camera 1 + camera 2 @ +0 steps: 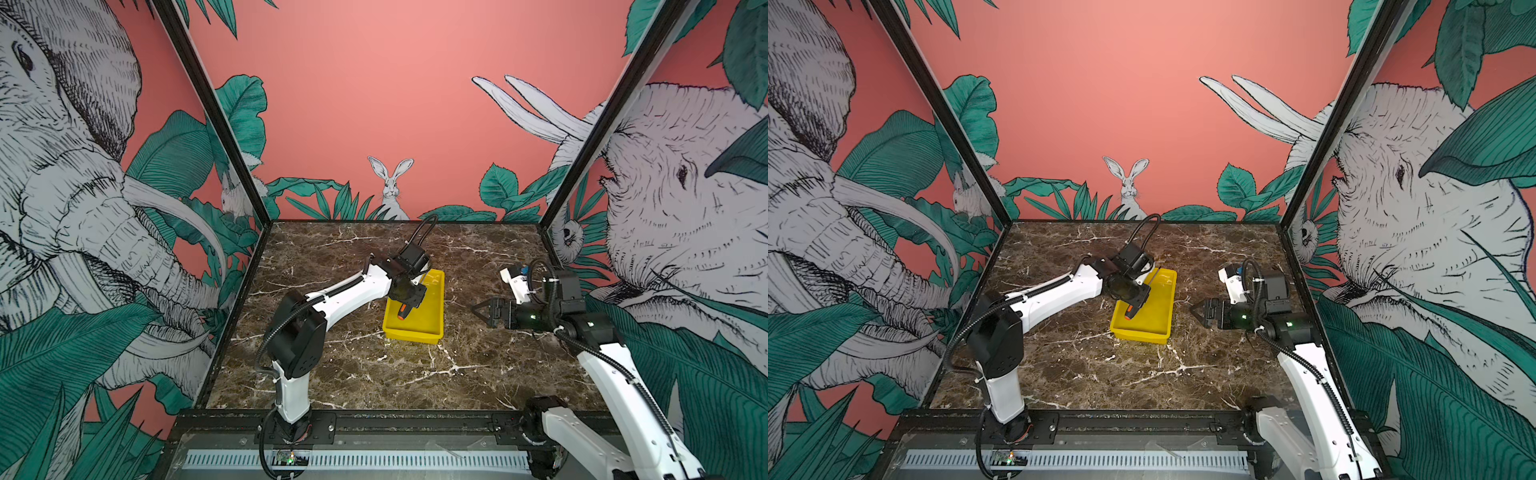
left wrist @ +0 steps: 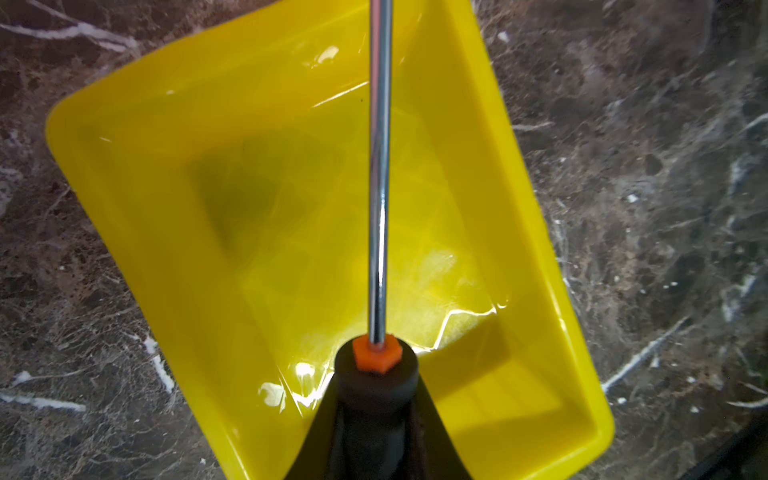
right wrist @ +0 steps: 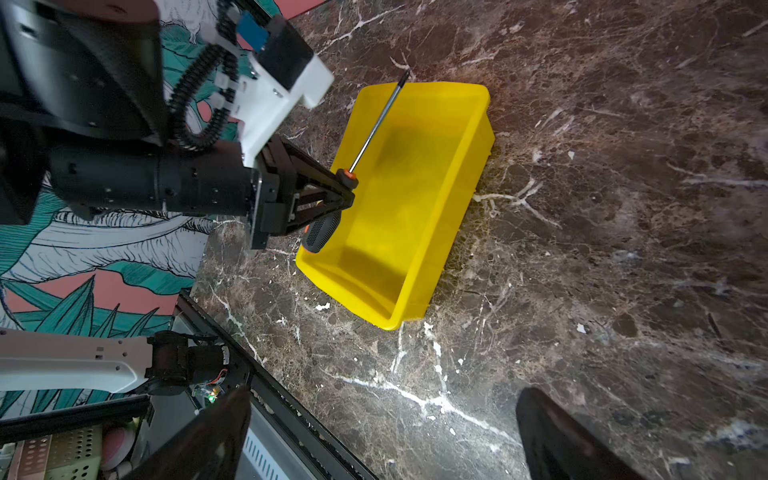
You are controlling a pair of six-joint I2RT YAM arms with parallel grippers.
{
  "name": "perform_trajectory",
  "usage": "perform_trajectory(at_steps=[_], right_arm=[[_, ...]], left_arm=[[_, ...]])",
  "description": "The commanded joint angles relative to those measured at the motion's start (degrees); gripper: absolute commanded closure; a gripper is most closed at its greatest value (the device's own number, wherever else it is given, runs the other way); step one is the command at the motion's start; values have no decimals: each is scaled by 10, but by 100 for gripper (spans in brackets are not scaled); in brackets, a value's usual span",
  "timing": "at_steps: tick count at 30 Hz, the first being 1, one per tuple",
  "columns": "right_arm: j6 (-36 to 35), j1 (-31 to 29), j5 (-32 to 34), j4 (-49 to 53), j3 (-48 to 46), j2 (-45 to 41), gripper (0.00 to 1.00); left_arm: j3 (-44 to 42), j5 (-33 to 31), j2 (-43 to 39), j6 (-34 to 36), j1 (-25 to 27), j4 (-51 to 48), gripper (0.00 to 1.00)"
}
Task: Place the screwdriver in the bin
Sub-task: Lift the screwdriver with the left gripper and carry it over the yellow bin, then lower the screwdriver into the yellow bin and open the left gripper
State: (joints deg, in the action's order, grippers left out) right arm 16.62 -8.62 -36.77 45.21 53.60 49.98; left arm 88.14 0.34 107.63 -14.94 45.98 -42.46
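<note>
I need to lower my left gripper with the screwdriver toward the bottom of the yellow bin and let go of the screwdriver's handle there, because the screwdriver's stem still hangs above the empty bin.
My left gripper (image 1: 405, 306) (image 1: 1133, 306) is shut on the black-and-orange handle of the screwdriver (image 1: 402, 312) (image 1: 1130, 312) and hovers over the left half of the yellow bin (image 1: 411, 335) (image 1: 1138, 335). In the left wrist view the shiny shaft of the screwdriver (image 2: 380, 166) runs lengthwise over the bin (image 2: 124, 187). In the right wrist view the screwdriver (image 3: 374, 129) reaches with its tip just past the bin's (image 3: 415, 208) far rim. The right gripper (image 1: 478, 313) (image 1: 1196, 313) (image 3: 382, 449) stands open and empty, to the right of the bin.
The bin rests mid-table on the dark marble top (image 1: 353, 365). Printed walls close off the left, back and right sides. A black rail (image 1: 415, 419) runs along the front edge, where both arm bases sit.
</note>
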Motion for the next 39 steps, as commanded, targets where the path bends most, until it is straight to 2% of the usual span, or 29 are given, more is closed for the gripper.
perform_trajectory(at_steps=[1, 7, 16, 20, 27, 32, 39], right_arm=[[9, -3, 17, 12, -5, -21, 1], [18, -3, 30, 18, -20, -47, 1], [16, -3, 44, 45, -21, -65, 1], [19, -3, 47, 47, -30, -75, 1], [27, -3, 51, 52, -47, -99, 1], [20, -3, 56, 60, -49, -101, 1], [14, -3, 43, 54, -41, -85, 1]], left_arm=[[10, -25, 8, 30, -2, -28, 100], [-2, -23, 41, 41, -2, -29, 100], [-18, 14, 58, 62, -2, 11, 100], [-11, 28, 73, 62, -2, 12, 95], [-6, 31, 86, 60, -2, 12, 93], [-6, 35, 86, 57, -2, 19, 86], [-1, 48, 83, 38, -2, 27, 68]])
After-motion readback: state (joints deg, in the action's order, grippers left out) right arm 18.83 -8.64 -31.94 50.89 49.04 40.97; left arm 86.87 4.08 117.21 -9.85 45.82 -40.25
